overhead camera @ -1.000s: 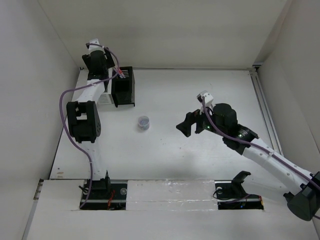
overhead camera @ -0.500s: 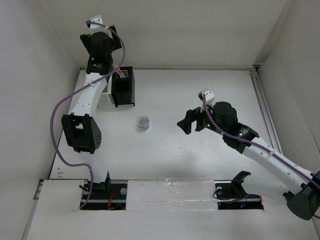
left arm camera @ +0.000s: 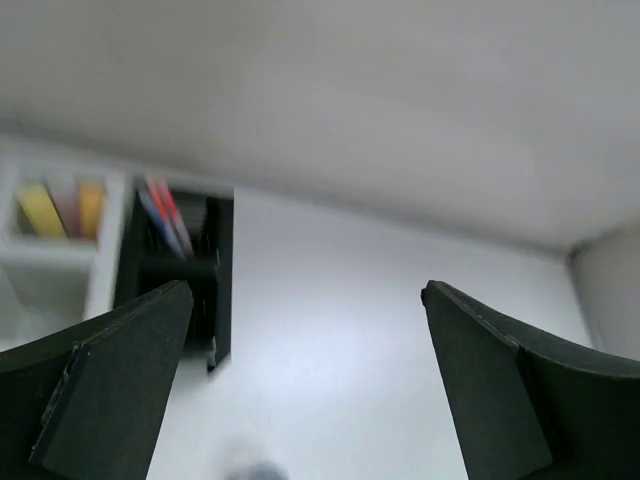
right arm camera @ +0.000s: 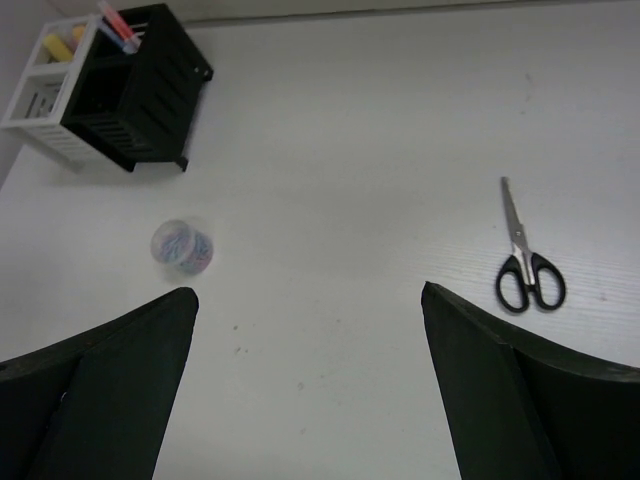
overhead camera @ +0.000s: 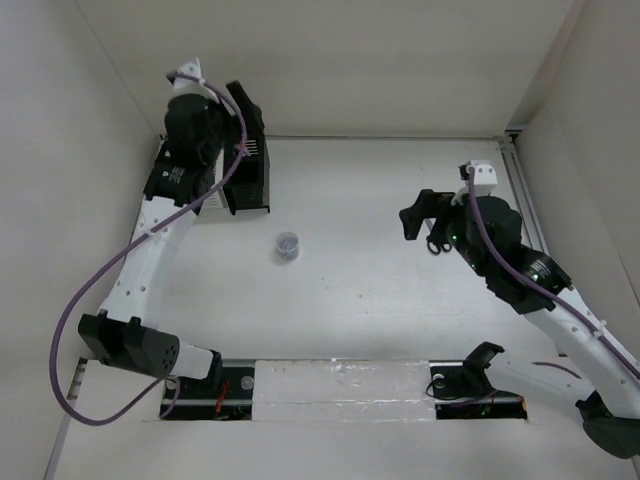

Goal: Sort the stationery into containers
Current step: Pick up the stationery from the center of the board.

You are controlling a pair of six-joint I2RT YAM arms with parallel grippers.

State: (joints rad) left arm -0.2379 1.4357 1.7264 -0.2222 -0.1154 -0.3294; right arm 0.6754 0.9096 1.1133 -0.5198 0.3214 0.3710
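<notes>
I will next move my left gripper back and to the right in the top view, then down around the small round greyish-purple item [overhead camera: 287, 245] [left arm camera: 260, 471], which is still outside the containers.
The joined containers stand at the back left: a black box [overhead camera: 247, 185] holding red and blue pens [left arm camera: 160, 215], and a white box [right arm camera: 45, 95] holding yellow and orange pens [left arm camera: 45, 208]. My left gripper [overhead camera: 243, 125] is open and empty above the black box [left arm camera: 180, 270]. The small round greyish-purple item [overhead camera: 287, 245] lies mid-table, and shows in the right wrist view [right arm camera: 182, 246]. Black-handled scissors [right arm camera: 528, 262] lie flat at the right, partly under my right arm in the top view [overhead camera: 437, 243]. My right gripper [overhead camera: 418, 212] is open and empty above the table.
White walls close in the table on the left, back and right. A rail [overhead camera: 525, 215] runs along the right edge. The black box also shows in the right wrist view [right arm camera: 135, 90].
My left arm has stretched out and its wrist has lifted and turned over the boxes. My right gripper has moved right and toward the back, over the scissors.
</notes>
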